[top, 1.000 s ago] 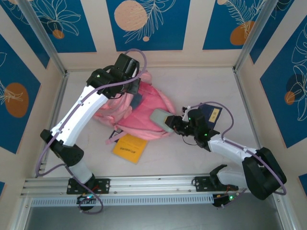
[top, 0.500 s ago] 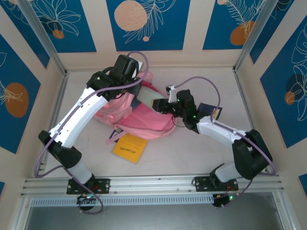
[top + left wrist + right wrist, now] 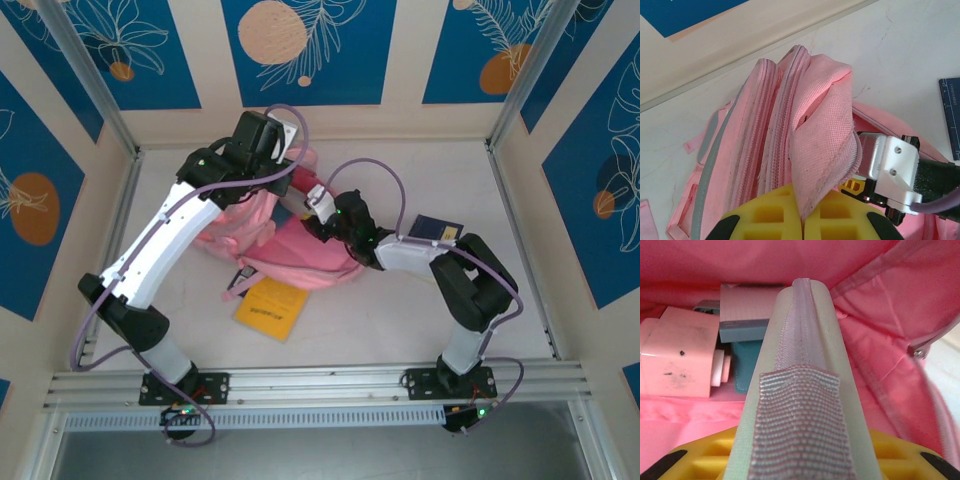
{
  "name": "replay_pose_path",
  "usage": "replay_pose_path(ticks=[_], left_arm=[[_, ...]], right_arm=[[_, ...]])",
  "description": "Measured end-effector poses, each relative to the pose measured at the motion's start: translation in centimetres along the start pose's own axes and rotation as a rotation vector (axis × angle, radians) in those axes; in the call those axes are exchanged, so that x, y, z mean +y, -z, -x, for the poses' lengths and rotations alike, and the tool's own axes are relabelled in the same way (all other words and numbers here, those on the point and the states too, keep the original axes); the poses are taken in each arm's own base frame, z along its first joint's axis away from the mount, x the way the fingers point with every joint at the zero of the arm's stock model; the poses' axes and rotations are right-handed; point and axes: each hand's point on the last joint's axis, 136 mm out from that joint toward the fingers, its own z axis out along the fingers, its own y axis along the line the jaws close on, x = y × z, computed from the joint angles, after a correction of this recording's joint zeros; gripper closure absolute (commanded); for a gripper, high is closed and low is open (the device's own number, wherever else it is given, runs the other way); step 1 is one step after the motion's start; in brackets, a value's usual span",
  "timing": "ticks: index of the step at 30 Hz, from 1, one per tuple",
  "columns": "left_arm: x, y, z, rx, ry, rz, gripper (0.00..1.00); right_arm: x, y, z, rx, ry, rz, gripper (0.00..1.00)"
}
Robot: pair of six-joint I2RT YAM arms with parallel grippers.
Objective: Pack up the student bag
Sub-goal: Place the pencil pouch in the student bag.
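Note:
I will push my right gripper outward, deeper into the bag (image 3: 310, 255) along its far side, and release the green pouch, as bare lining shows beside the pink-grey booklet.
The student bag (image 3: 310, 255) is a pink backpack lying mid-table with its top opening facing right. My left gripper (image 3: 803, 220) is shut on the edge of the bag's zipped flap (image 3: 825, 135) and holds it lifted; from above, the left gripper (image 3: 284, 182) is over the bag's far end. My right gripper (image 3: 800, 457) is shut on a pale green pouch (image 3: 805, 355) with a pinkish zipper and woven loop. It reaches into the bag's mouth (image 3: 312, 212). Inside the bag (image 3: 885, 310) lie a pink box (image 3: 680, 357), a teal case (image 3: 745, 367) and a pink-grey booklet (image 3: 745, 315).
A yellow book (image 3: 270, 308) lies on the table just in front of the bag. Behind the right forearm lies a dark blue book (image 3: 436, 229). The right wrist's white camera mount (image 3: 892, 167) sits close under the lifted flap. Walls enclose the table.
My right arm has swung left and away from me, carrying the green pouch from beside the bag into its opening. The left gripper has kept its hold on the flap.

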Motion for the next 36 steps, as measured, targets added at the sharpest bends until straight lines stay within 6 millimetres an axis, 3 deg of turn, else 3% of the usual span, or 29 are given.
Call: replay_pose_path(ticks=[9, 15, 25, 31, 34, 36], left_arm=[[0.4, 0.5, 0.4, -0.020, 0.018, -0.032, 1.00], [0.1, 0.5, 0.4, -0.020, 0.023, -0.059, 1.00], [-0.2, 0.5, 0.5, -0.029, 0.036, -0.111, 1.00], [-0.6, 0.6, 0.1, -0.033, 0.037, -0.144, 1.00], [-0.6, 0.6, 0.2, -0.046, 0.041, -0.150, 1.00], [-0.4, 0.5, 0.3, -0.057, 0.046, -0.149, 1.00]], right_arm=[[-1.8, 0.4, 1.1, -0.024, 0.099, -0.079, 1.00], [-3.7, -1.8, 1.9, 0.000, 0.124, -0.155, 1.00], [-2.9, -5.4, -0.3, 0.083, 0.153, -0.101, 1.00], [-3.4, -7.3, -0.2, 0.107, 0.149, -0.077, 1.00], [-3.5, -9.0, 0.3, 0.117, 0.144, -0.063, 0.91], [-3.5, -10.1, 0.5, 0.121, 0.138, -0.057, 0.68]])
